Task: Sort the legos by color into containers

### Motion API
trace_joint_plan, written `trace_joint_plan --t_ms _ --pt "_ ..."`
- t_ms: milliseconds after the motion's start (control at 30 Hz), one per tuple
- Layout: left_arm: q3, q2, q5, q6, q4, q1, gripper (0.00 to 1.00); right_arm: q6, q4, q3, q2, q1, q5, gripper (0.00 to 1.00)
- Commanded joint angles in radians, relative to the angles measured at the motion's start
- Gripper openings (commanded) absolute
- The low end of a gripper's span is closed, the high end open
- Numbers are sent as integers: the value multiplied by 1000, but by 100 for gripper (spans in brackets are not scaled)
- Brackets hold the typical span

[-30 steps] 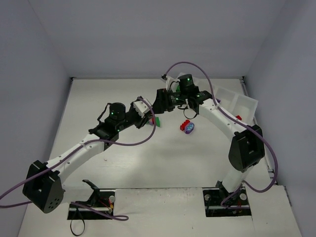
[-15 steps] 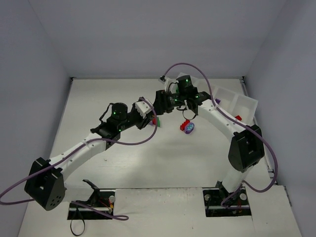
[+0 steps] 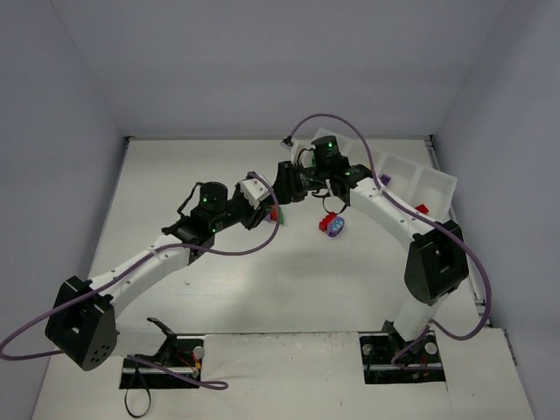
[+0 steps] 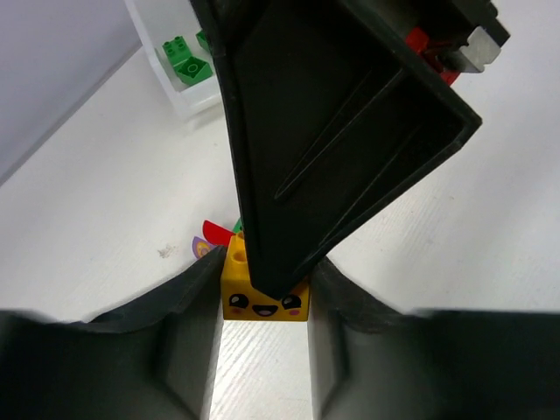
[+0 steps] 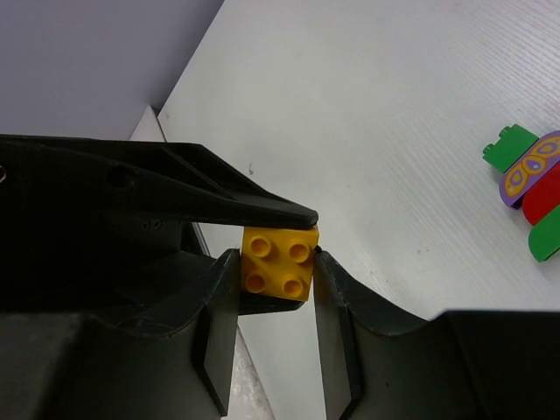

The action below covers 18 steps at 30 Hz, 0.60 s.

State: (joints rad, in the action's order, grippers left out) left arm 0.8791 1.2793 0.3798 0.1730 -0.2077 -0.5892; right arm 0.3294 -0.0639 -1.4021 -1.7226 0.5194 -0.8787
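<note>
My right gripper moves to its right in the top view next, over the tray section between green and purple [image 3: 357, 153], and releases there, keeping colors apart.
A yellow brick [image 4: 262, 293] with a smiling face sits between my left gripper's [image 4: 262, 284] fingers, and a finger of the right gripper lies across its top. In the right wrist view the same yellow brick [image 5: 278, 262] sits between my right gripper's [image 5: 278, 267] fingers, touching both. The two grippers meet at mid-table, left [image 3: 269, 203] and right [image 3: 282, 191]. On the table lies a red and purple brick pair [image 3: 332, 224]. The white tray [image 3: 435, 181] stands at the far right.
One tray compartment holds green bricks [image 4: 188, 66]. A purple brick [image 3: 385, 179] and a red brick [image 3: 423, 208] lie in the tray. A cluster of green, purple and red bricks lies on the table just in front of my right gripper. Grey walls enclose the table.
The left arm has edged slightly right and the right wrist slightly left. Both grippers stay together at the yellow brick.
</note>
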Motion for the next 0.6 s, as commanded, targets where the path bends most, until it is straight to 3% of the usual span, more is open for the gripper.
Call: trace_joint_plan --t_ms 0,33,133,367,567 --pt "58 -28 -28 -35 -125 0 32 -36 -24 -3 44 18 32 0" --pt "58 -28 -36 -41 -113 2 64 -42 -28 -6 47 16 47 0" --pt "54 -32 -56 -79 -88 2 83 -64 -43 -15 47 1 115 0" --pt "-9 -101 -159 -151 -38 3 84 -75 -65 -24 52 -108 391 0" --pt "-28 -92 -211 -193 50 3 84 -76 -66 -84 40 -232 769 0"
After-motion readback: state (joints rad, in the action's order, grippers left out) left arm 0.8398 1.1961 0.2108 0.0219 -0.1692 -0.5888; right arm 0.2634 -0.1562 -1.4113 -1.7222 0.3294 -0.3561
